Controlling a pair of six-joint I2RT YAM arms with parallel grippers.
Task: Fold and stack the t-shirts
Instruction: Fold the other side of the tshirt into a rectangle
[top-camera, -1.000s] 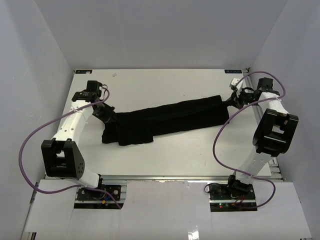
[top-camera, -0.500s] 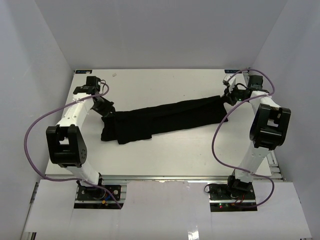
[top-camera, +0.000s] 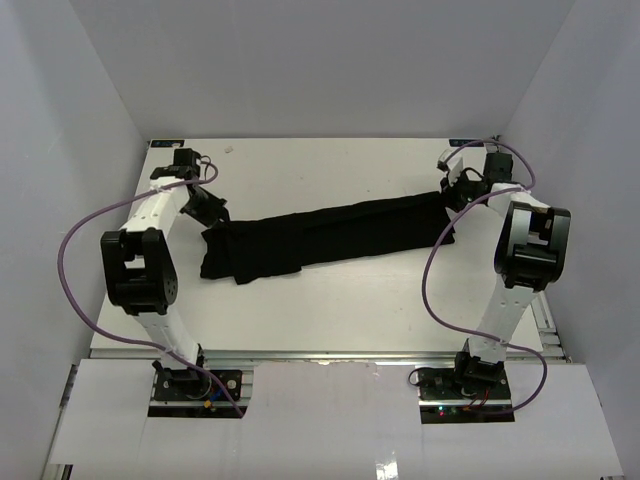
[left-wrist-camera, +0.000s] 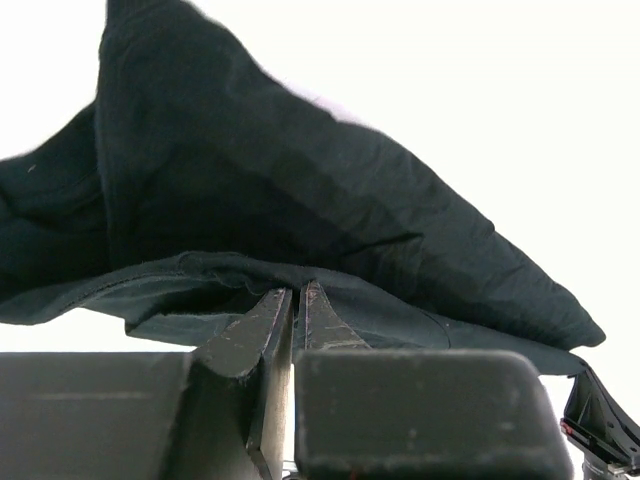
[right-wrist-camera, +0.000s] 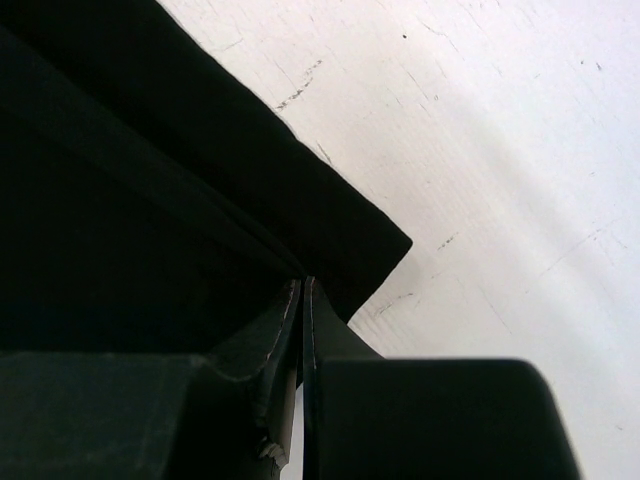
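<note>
The pinched hem (top-camera: 228, 221) (left-wrist-camera: 303, 286) is held up off the table in my left gripper. It needs to go down next, slightly outward from my base, before I let go of it.
A plain black t-shirt (top-camera: 320, 235) lies stretched into a long band across the white table, from left to right. My left gripper (top-camera: 212, 212) is shut on its left end; in the left wrist view the fingertips (left-wrist-camera: 272, 305) pinch a hem of the black cloth (left-wrist-camera: 300, 200), which rises in a peak above them. My right gripper (top-camera: 450, 195) is shut on the shirt's right end; in the right wrist view its fingertips (right-wrist-camera: 290, 300) clamp the edge of the dark fabric (right-wrist-camera: 130, 220) near a corner.
The white table (top-camera: 330, 300) is walled by grey panels at the back and sides. Purple cables (top-camera: 75, 260) loop from both arms. The arm bases (top-camera: 190, 380) stand at the near edge.
Both grippers have moved toward the back of the table with the shirt's ends, dragging the stretched shirt a little farther back; the arms now reach straighter.
</note>
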